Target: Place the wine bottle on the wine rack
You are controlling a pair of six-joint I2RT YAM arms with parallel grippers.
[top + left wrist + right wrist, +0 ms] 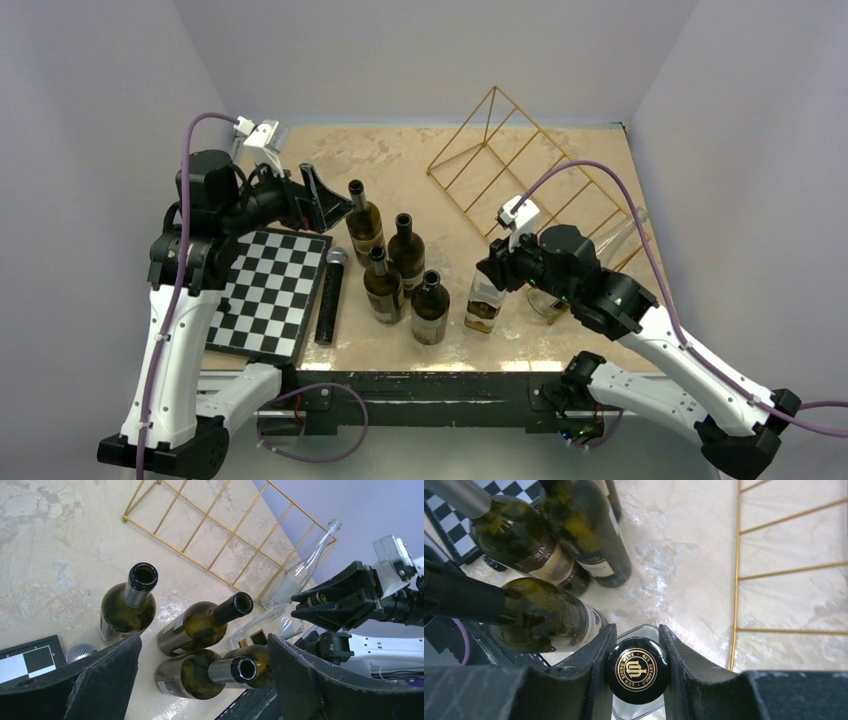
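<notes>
The slot beside the slanted bottle is empty. I should next swing and tilt my right gripper outward over the rack wires (577, 209) and release the square bottle (483, 300) there.
The gold wire wine rack (530, 165) lies at the back right of the table; it also shows in the left wrist view (220, 530) and the right wrist view (784, 570). A clear square bottle (483, 300) with a black gold-printed cap (637, 670) stands just in front of the rack. My right gripper (497, 262) is shut on that cap, one finger (596, 655) on each side. Several dark green wine bottles (405, 250) stand upright mid-table. My left gripper (320, 200) hangs open and empty above and left of them.
A clear long-necked bottle (620, 240) lies slanted on the rack's right end, by the right wall. A black-and-white chessboard (265, 290) lies front left, with a black microphone (330, 295) along its right edge. The dark bottles stand close to the left of my right gripper.
</notes>
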